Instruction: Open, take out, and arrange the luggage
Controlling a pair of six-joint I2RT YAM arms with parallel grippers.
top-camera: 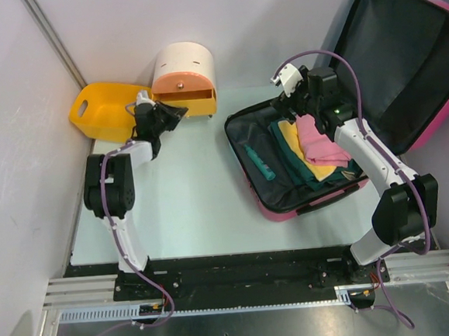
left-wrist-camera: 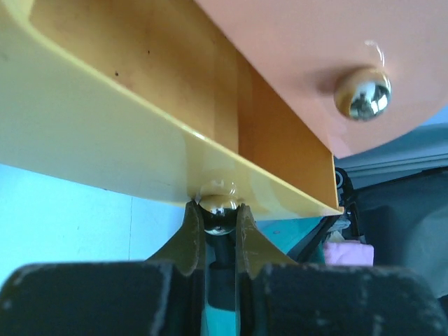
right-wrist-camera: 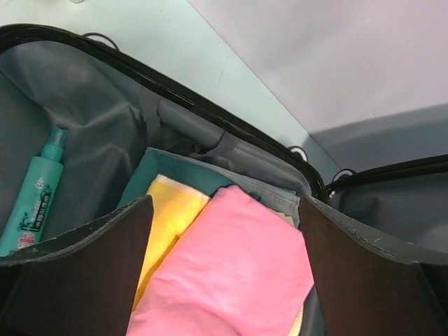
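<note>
My right gripper lowers back and sideways onto the teal bottle's near end next, as it lies below the gripper and to its left in the top view.
The luggage [top-camera: 403, 60] lies open, its lid leaning on the back right wall and its black-lined base [right-wrist-camera: 91, 140] on the table. Inside are folded clothes with a pink cloth [top-camera: 322, 146] [right-wrist-camera: 231, 280] on top, a yellow cloth [right-wrist-camera: 168, 217] under it, and a teal bottle [top-camera: 259, 162] [right-wrist-camera: 35, 196]. My right gripper [top-camera: 304, 107] [right-wrist-camera: 225, 203] hovers open over the pink cloth, which shows between its fingers. My left gripper [top-camera: 162, 114] [left-wrist-camera: 218, 204] is shut on the shiny knob [left-wrist-camera: 218, 215] of the yellow lower drawer [left-wrist-camera: 105, 133] of the round drawer box [top-camera: 184, 66].
A yellow plastic basket [top-camera: 103, 107] stands at the back left, beside the drawer box. The box's orange upper drawer [left-wrist-camera: 294, 56] has its own metal knob [left-wrist-camera: 362, 93]. White walls close in the back and left of the table [top-camera: 188, 194].
</note>
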